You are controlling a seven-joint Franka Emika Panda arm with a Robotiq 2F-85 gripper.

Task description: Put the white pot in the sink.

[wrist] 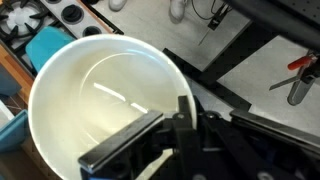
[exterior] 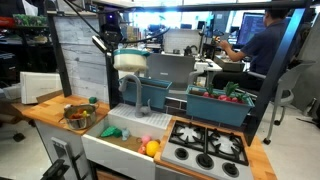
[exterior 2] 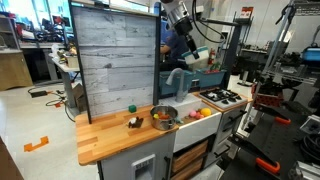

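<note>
The sink is well below my gripper, so I need to move my gripper down past the faucet [exterior: 135, 93] into the sink's open basin [exterior: 131, 139] next and let go of the white pot's rim.
My gripper [wrist: 172, 118] is shut on the rim of the white pot [wrist: 95, 95], one finger inside the rim and one outside. The pot is round, cream-white and empty, and it fills the left of the wrist view. In both exterior views the gripper [exterior: 112, 47] [exterior 2: 184, 42] holds the pot [exterior: 130, 60] [exterior 2: 198, 57] in the air, above the grey-blue faucet [exterior: 135, 93] [exterior 2: 176, 80]. The sink [exterior: 112, 137] [exterior 2: 190, 128] is a white basin set in the wooden counter below. It holds a few small yellow and orange toy items.
A metal bowl of colourful items [exterior: 77, 116] [exterior 2: 165, 117] stands on the wooden counter beside the sink. The black stovetop [exterior: 207, 148] [exterior 2: 223, 97] lies on the sink's other side. A teal bin of toy vegetables [exterior: 220, 105] sits behind the stove. A tall plank backboard [exterior: 85, 55] [exterior 2: 115, 55] rises behind the counter.
</note>
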